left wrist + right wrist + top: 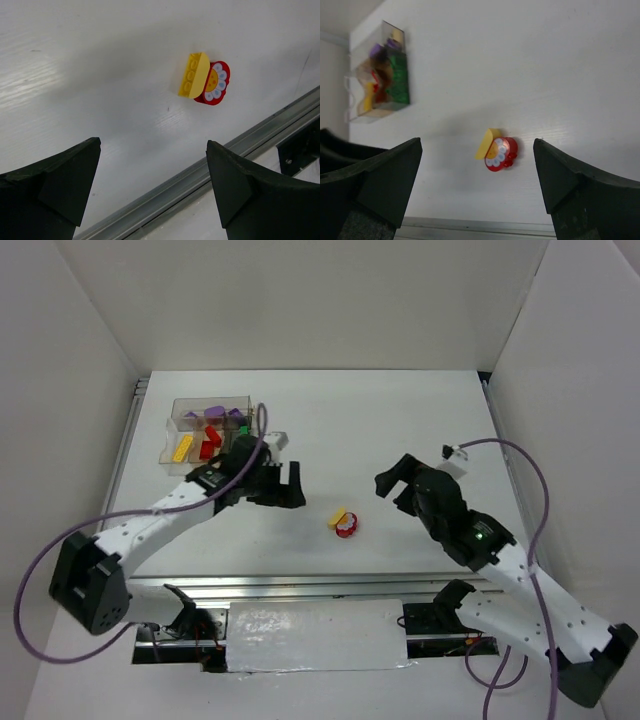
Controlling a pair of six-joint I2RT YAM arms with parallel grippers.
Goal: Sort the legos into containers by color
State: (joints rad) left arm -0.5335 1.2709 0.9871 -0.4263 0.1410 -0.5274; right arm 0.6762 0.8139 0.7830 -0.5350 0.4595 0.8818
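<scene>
The left gripper moves across and down around the touching yellow lego and red disc [342, 522] [215, 83] next. They lie below it, to its right in the top view.
A yellow half-round lego [338, 515] and a red disc with a flower face [347, 528] lie touching on the white table, between the arms. They also show in the left wrist view, yellow lego [194, 75] and red disc [215, 83], and in the right wrist view, yellow lego [487, 143] and red disc [502, 154]. The clear compartment box [209, 432] at the far left holds purple, red, yellow and green legos. My left gripper [285, 486] is open and empty beside the box. My right gripper [397, 483] is open and empty, right of the two loose legos.
A metal rail [300, 585] runs along the table's near edge. White walls close in the table at the back and both sides. The box also shows at the upper left of the right wrist view [382, 75].
</scene>
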